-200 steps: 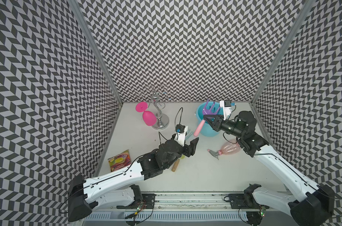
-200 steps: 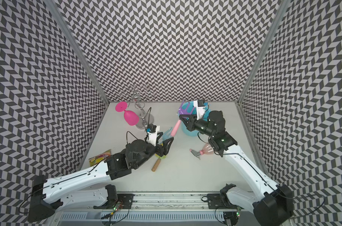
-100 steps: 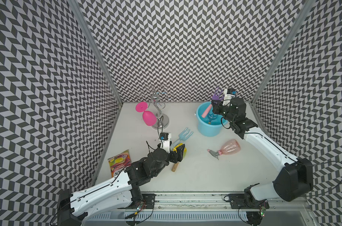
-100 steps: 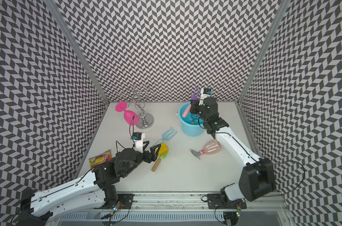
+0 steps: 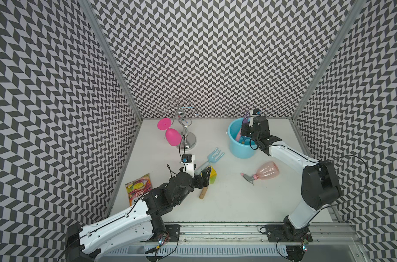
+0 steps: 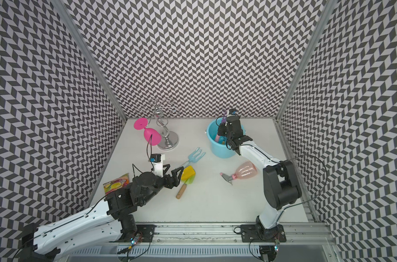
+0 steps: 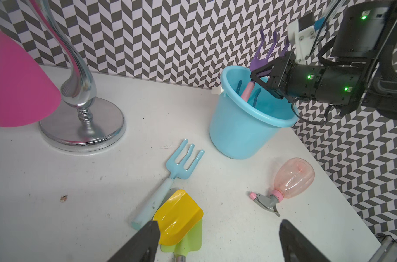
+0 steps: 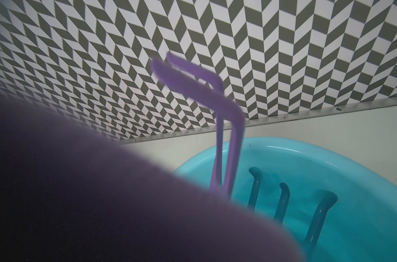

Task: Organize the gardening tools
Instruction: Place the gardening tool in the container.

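Note:
The pink handle is already inside the blue bucket, so my right gripper should next lower the purple rake [image 7: 264, 54] deeper into the bucket's open inside below and let go of it.
My right gripper [image 5: 244, 131] is shut on the purple rake [image 7: 264, 54], holding it upright with its pink handle down inside the blue bucket [image 5: 240, 152]. A blue rake [image 8: 283, 199] stands in that bucket too. On the table lie the pale blue fork [image 5: 213, 156], the yellow scoop [image 5: 211, 175] resting on the green trowel [image 7: 193, 240], and the pink spray bottle [image 5: 266, 171] on its side. My left gripper [image 7: 219, 226] hangs open and empty just short of the scoop and trowel.
A pink wine glass [image 5: 172, 137] hangs upside down from a chrome rack [image 5: 186, 143] at the back left. An orange candy packet [image 5: 138, 188] lies by the left wall, beside my left arm. Patterned walls close in three sides.
My right gripper has carried the purple rake from beside the bucket to over it and lowered its handle inside. My left arm has drawn back from the fork towards the front, its jaws wider.

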Motion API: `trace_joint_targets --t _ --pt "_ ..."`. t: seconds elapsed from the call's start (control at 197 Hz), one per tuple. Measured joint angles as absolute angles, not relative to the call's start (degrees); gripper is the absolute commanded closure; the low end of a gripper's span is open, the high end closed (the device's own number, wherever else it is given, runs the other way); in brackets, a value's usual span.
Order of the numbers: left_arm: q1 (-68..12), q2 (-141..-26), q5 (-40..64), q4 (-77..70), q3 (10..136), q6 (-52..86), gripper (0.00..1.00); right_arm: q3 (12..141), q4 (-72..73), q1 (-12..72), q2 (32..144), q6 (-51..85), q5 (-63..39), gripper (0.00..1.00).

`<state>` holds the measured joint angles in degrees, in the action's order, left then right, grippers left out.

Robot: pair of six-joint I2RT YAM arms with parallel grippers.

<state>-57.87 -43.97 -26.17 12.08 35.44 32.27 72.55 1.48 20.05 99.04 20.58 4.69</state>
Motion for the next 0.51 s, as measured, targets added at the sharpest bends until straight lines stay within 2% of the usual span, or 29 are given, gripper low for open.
trace_joint_targets --t 0.339,0.456,0.506 --pt "-56.9 -44.0 -25.8 12.3 35.0 33.1 0.15 73.8 1.3 20.1 102.7 19.5 4.7 0.99" --pt "-56.7 -44.0 -25.6 12.3 34.8 33.3 0.15 73.8 1.2 20.1 103.7 19.5 4.7 0.96" --pt "-56.5 -44.0 -25.6 12.3 34.7 33.4 0.15 73.8 1.2 20.0 104.0 19.4 4.7 0.92"
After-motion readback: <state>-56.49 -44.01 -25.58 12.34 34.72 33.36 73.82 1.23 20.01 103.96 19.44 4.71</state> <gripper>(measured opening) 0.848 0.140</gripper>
